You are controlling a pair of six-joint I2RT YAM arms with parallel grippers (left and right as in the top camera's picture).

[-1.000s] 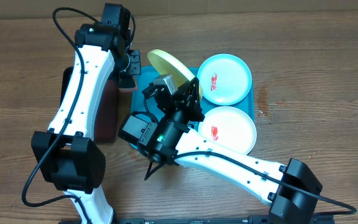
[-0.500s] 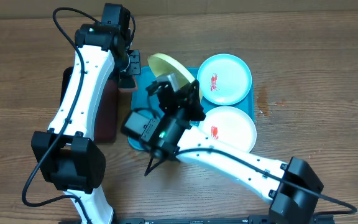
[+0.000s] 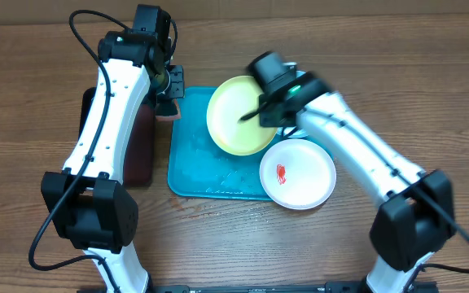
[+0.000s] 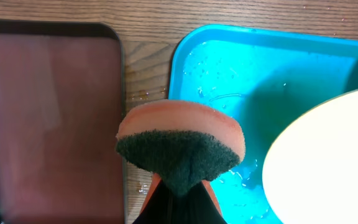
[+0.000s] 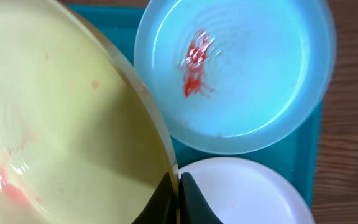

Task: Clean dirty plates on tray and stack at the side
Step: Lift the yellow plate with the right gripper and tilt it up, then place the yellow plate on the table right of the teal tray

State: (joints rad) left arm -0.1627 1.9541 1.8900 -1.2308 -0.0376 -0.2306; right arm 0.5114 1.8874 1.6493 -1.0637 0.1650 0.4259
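Next, my right gripper carries the yellow-green plate to the right in the overhead view, past the turquoise tray (image 3: 194,167), then sets it down where the table has room.
My right gripper (image 3: 257,110) (image 5: 178,194) is shut on the rim of the yellow-green plate (image 3: 236,115) (image 5: 61,118). It holds the plate tilted above the turquoise tray (image 3: 194,167) (image 4: 272,68). The plate has faint red smears and also shows in the left wrist view (image 4: 328,162). The pale cyan plate (image 5: 241,81) lies on the tray with a red smear; my right arm hides it in the overhead view. The white plate (image 3: 298,173) (image 5: 247,193), with a red smear, lies at the tray's front right. My left gripper (image 3: 169,88) (image 4: 179,202) is shut on an orange and green sponge (image 4: 179,143) over the tray's left edge.
A black tray with a dark-red inside (image 3: 141,146) (image 4: 48,112) lies just left of the turquoise tray, under my left arm. Water drops lie on the turquoise tray's floor. Bare wooden table (image 3: 397,73) surrounds both trays.
My right arm has swung from the front left over to the right side of the tray. The yellow-green plate has gone from standing on edge to a flatter tilt over the tray's middle. The left arm has stayed still.
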